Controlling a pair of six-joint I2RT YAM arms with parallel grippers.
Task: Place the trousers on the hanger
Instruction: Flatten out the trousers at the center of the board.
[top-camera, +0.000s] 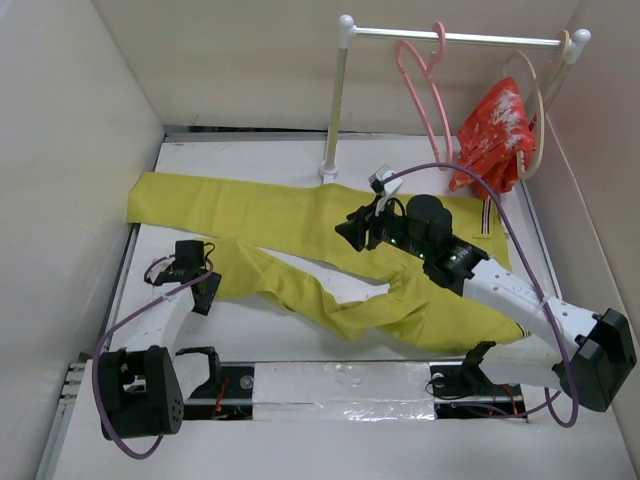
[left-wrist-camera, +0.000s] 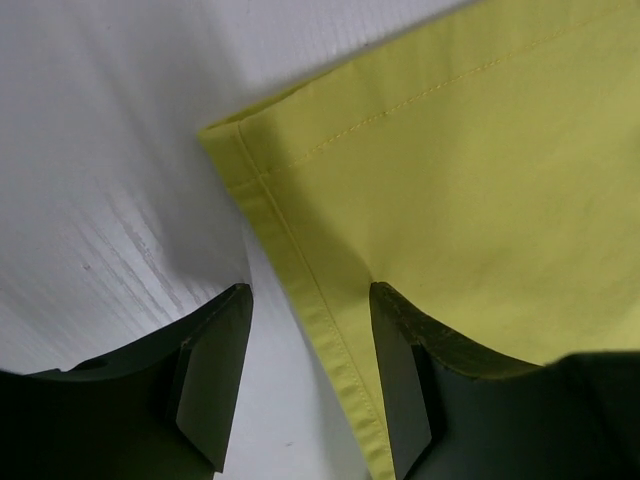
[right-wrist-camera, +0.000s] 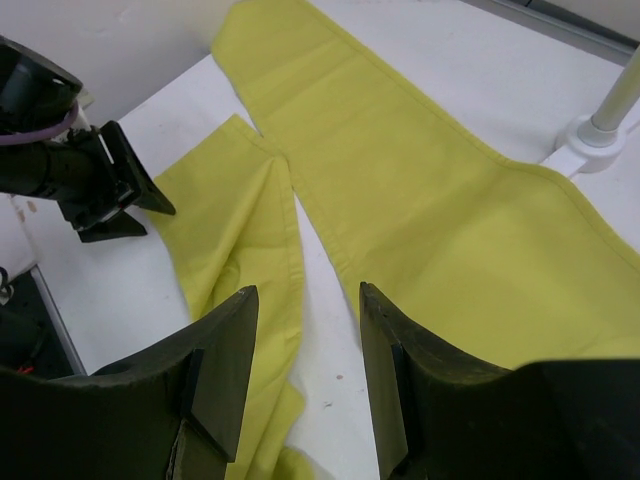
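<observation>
I will keep my left gripper low next and move it gently toward the near corner of the trousers' cuff. I will close it across the cuff's seamed edge (top-camera: 219, 295) (left-wrist-camera: 284, 258), because that edge already runs between its open fingers.
The mustard-yellow trousers (top-camera: 300, 215) lie spread on the white table, one leg reaching far left, the other bent across the middle. Their striped waistband (top-camera: 487, 216) is at the right. The pink hanger (top-camera: 425, 95) hangs on the rail at the back. My left gripper (top-camera: 205, 292) is open and low at the bent leg's hem (left-wrist-camera: 320, 320), which lies between the fingers in the left wrist view (left-wrist-camera: 310, 380). My right gripper (top-camera: 356, 231) is open and empty, above the gap between the two legs (right-wrist-camera: 305, 370).
A white rail stand (top-camera: 331, 165) rises at the back centre, and its base shows in the right wrist view (right-wrist-camera: 592, 140). A beige hanger with a red garment (top-camera: 495, 130) hangs at the rail's right end. White walls enclose the table.
</observation>
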